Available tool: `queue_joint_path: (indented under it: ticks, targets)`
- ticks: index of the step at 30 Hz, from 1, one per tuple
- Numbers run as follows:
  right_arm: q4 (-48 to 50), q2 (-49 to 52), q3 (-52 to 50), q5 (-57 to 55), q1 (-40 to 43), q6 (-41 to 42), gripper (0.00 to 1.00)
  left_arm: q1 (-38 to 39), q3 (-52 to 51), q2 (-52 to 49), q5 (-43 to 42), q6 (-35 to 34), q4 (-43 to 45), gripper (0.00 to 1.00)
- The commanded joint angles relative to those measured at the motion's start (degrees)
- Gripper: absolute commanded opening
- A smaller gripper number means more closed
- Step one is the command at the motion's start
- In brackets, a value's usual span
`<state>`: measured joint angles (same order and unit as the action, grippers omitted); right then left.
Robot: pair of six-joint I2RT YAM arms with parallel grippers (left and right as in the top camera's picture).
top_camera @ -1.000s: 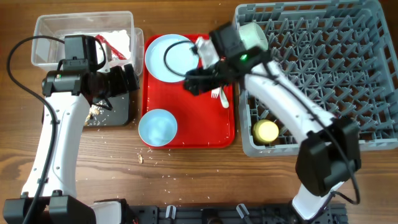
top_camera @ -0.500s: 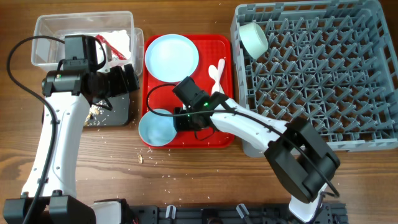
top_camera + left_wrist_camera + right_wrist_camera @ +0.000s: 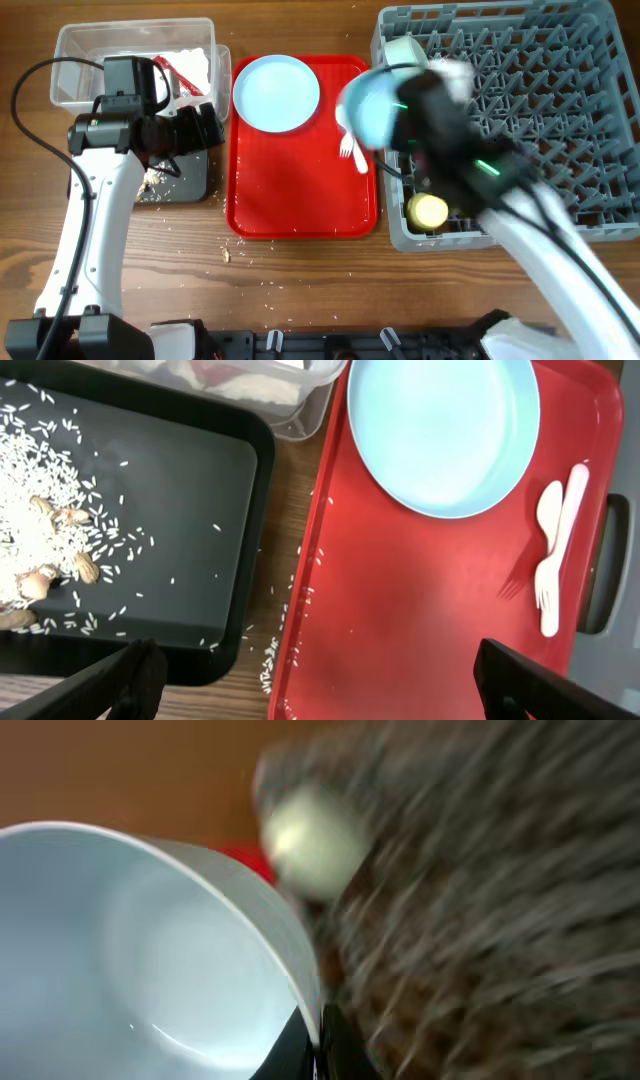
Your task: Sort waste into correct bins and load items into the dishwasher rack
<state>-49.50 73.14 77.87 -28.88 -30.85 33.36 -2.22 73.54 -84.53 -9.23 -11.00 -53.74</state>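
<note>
My right gripper is to go to the right in the overhead view next and down onto the rack's wires (image 3: 390,930) beside the pale green bowl, since those wires are empty.
My right gripper (image 3: 320,1048) is shut on the rim of the light blue bowl (image 3: 150,960), one finger inside and one outside. From overhead that bowl (image 3: 366,106) hangs tilted and blurred at the left edge of the grey dishwasher rack (image 3: 560,120). In the rack sit the pale green bowl (image 3: 405,55) and the yellow cup (image 3: 430,210). The light blue plate (image 3: 277,92), white fork (image 3: 545,585) and spoon (image 3: 572,500) lie on the red tray (image 3: 300,190). My left gripper (image 3: 320,700) is open over the gap between the black tray (image 3: 190,480) and the red tray.
Rice and brown scraps (image 3: 40,550) lie in the black tray. The clear tub (image 3: 80,60) at the back left holds a red wrapper (image 3: 168,70) and white napkin. Crumbs (image 3: 228,254) dot the wood in front of the red tray.
My right gripper shut on the light blue bowl at the red tray's front left, lifted it and swung it right to the rack's edge. The left arm stayed still.
</note>
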Motion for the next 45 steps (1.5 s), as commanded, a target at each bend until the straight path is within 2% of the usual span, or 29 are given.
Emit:
queue_joint_path:
  ticks: [1, 3, 5, 9, 15, 19, 24, 25, 29, 30, 31, 34, 37, 38, 39, 40, 41, 42, 43, 44, 45]
  targets:
    - [-0.76, -5.68, 0.02, -32.59, -0.46, -13.49, 0.04, -0.2, 0.07, 0.0, 0.15, 0.52, 0.13, 1.0]
    - [0.09, -4.11, -0.48, -40.83, -0.46, -21.9, 0.04, -0.2, 0.07, 0.0, 0.15, 0.5, 0.11, 1.0]
    - [3.26, 1.68, -1.53, -44.19, -0.46, -32.15, 0.04, -0.2, 0.07, 0.0, 0.15, 0.5, 0.13, 1.0]
    - [9.27, 18.25, -1.53, -48.04, -0.46, -42.07, 0.04, -0.2, 0.07, 0.0, 0.15, 0.5, 0.13, 1.0]
    - [10.45, 32.44, -1.53, -48.68, -0.46, -44.09, 0.04, -0.2, 0.07, 0.0, 0.15, 0.5, 0.13, 1.0]
    - [10.49, 34.53, -1.53, -47.12, -0.46, -43.85, 0.04, -0.2, 0.07, 0.0, 0.15, 0.5, 0.13, 1.0]
    - [8.66, 34.53, -1.53, -37.81, -1.44, -43.71, 0.05, -0.2, 0.07, 0.0, 0.15, 0.5, 0.13, 1.0]
    - [8.44, 34.53, -1.53, -37.83, -2.16, -43.74, 0.1, -0.2, 0.07, 0.0, 0.15, 0.5, 0.13, 1.0]
    - [8.68, 34.49, -1.53, -37.86, -8.57, -43.87, 0.46, -0.2, 0.07, 0.0, 0.15, 0.5, 0.13, 1.0]
    - [9.05, 34.45, -1.44, -37.86, -9.07, -43.87, 0.51, -0.2, 0.07, 0.0, 0.15, 0.5, 0.13, 1.0]
    - [9.86, 34.18, -1.36, -37.83, -9.29, -43.89, 0.61, -0.2, 0.07, 0.0, 0.15, 0.5, 0.13, 1.0]
    - [13.2, 32.04, -1.2, -34.1, -9.11, -43.89, 0.73, -0.2, 0.07, 0.0, 0.15, 0.5, 0.13, 1.0]
    - [19.87, 25.68, -1.2, -22.51, -9.01, -43.15, 0.9, -0.2, 0.07, 0.0, 0.15, 0.5, 0.13, 1.0]
    - [21.79, 22.75, -1.2, -16.48, -9.01, -40.57, 0.95, -0.2, 0.07, 0.0, 0.15, 0.5, 0.13, 1.0]
    - [22.71, 20.59, -1.2, -8.04, -9.01, -37.94, 0.94, -0.2, 0.07, 0.0, 0.15, 0.5, 0.13, 1.0]
    - [24.48, 18.91, -1.2, 6.36, -8.9, -34.45, 0.98, -0.2, 0.07, 0.0, 0.15, 0.5, 0.13, 1.0]
    - [25.33, 18.75, -1.22, 15.08, -8.81, -31.98, 0.98, -0.2, 0.07, 0.0, 0.15, 0.5, 0.13, 1.0]
    - [26.21, 19.23, -1.33, 22.93, -8.76, -26.12, 0.98, -0.2, 0.07, 0.0, 0.15, 0.5, 0.13, 1.0]
    - [26.56, 20.06, -1.42, 26.18, -8.79, -18.73, 0.98, -0.2, 0.07, 0.0, 0.15, 0.5, 0.13, 1.0]
    - [26.71, 21.49, -1.44, 26.27, -8.79, -12.2, 0.94, -0.2, 0.07, 0.0, 0.15, 0.5, 0.11, 1.0]
    - [26.69, 22.99, -1.44, 25.53, -8.79, -9.14, 0.87, -0.2, 0.07, 0.0, 0.15, 0.5, 0.13, 1.0]
